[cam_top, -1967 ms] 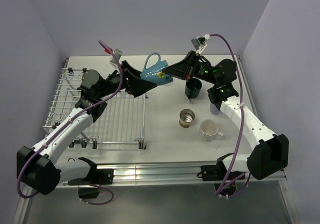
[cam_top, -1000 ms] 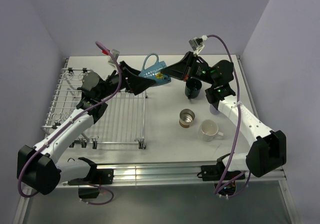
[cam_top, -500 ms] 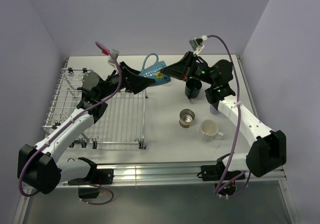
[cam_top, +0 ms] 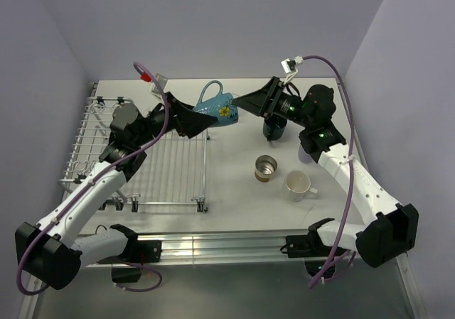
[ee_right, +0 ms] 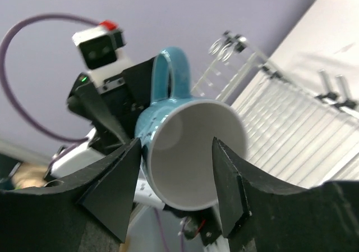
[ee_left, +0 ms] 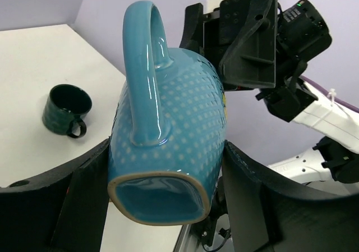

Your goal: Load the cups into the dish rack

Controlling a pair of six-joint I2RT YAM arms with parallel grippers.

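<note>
My left gripper is holding the mug, and the rack's wire bottom is clear. Next the gripper will go to the left in the top view, tip downward and lower to let go of the mug there.
A light blue mug (cam_top: 219, 111) hangs on its side in the air past the far right corner of the dish rack (cam_top: 99, 141). My left gripper (cam_top: 201, 121) is shut on its body near the base, one finger on each side (ee_left: 167, 170). My right gripper (cam_top: 243, 104) is open; its fingers stand apart at either side of the mug's white mouth (ee_right: 175, 151). The dark teal mug (cam_top: 274, 126), the brown metal-lined cup (cam_top: 266, 168) and the white mug (cam_top: 298, 185) stand on the table to the right. The lavender cup (cam_top: 306, 154) is half hidden behind my right arm.
The rack's wire floor (ee_right: 291, 117) lies below and left of the held mug. The dark teal mug (ee_left: 66, 110) stands upright just under my right arm. Walls close the table at the back and on both sides.
My right gripper has opened, let go of the light blue mug's rim and drawn back slightly to the right. The mug stays in my left gripper, its flower now facing up.
</note>
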